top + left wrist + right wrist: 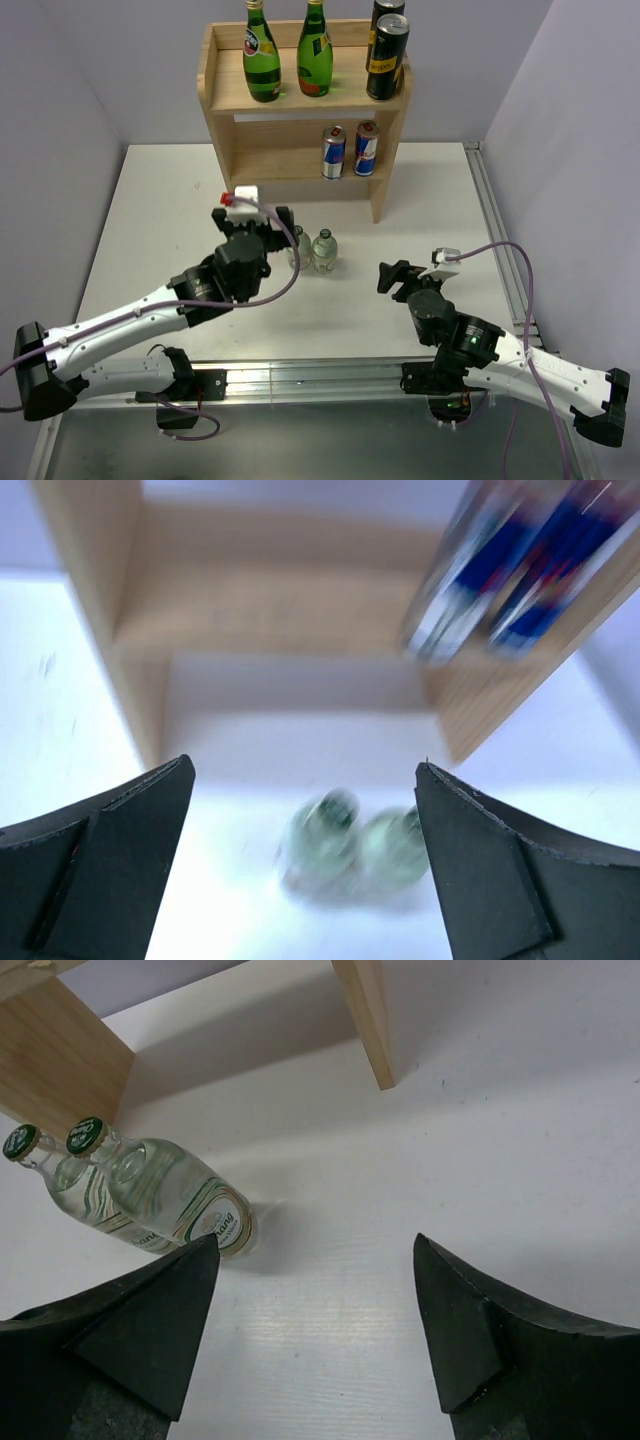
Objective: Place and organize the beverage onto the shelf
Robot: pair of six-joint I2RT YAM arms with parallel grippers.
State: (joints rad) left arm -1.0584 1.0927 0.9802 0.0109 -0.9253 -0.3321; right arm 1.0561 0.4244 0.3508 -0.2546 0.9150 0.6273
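My left gripper is above the nearer clear bottle [303, 252] [322, 848], which stands to its right in the top view, so I should bring the open fingers that way down around the bottle's body.
The light-wood shelf [225, 105] stands at the table's back. Its top tier holds two green bottles [262, 55] and two black cans [386, 57]. Its lower tier holds two blue and silver cans [348, 150]. Two small clear bottles [323, 250] with green caps stand on the table before the shelf; they also show in the right wrist view [170, 1195] and blurred in the left wrist view [350, 840]. My left gripper [283, 222] is open, just left of and above the clear bottles. My right gripper [392, 277] is open and empty, to their right.
A purple-grey wall surrounds the white table [430, 200]. A metal rail [300, 375] runs along the near edge and another along the right edge. The shelf's right leg [365, 1020] stands beyond the right gripper.
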